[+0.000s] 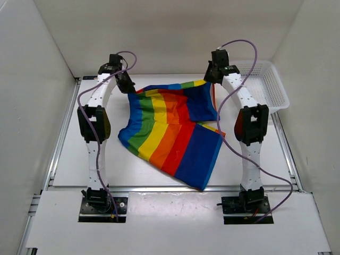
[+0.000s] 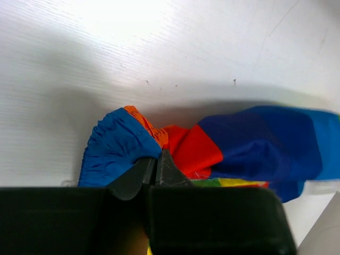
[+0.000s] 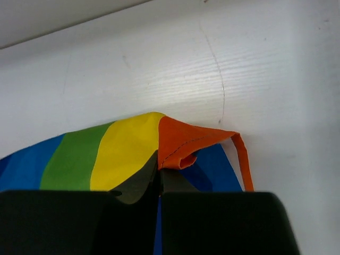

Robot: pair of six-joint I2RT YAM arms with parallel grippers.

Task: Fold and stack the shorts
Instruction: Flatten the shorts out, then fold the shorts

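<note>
My left gripper draws the shorts' held corner back over the near part of the shorts, at its blue end (image 1: 127, 136), next, and then opens.
The rainbow-striped shorts (image 1: 170, 133) lie spread in the middle of the table, one leg reaching toward the near edge. My left gripper (image 1: 126, 83) is at the far left corner of the shorts and is shut on the gathered blue and orange cloth (image 2: 125, 146). My right gripper (image 1: 215, 74) is at the far right corner and is shut on the orange and yellow edge (image 3: 180, 146). The orange hem of the leg (image 3: 243, 159) hangs beside it. Both held corners sit at the back of the table, raised above its surface.
A white plastic mesh basket (image 1: 265, 85) stands at the back right, just right of my right arm. White walls close in the table on the left, back and right. Purple cables loop from both arms.
</note>
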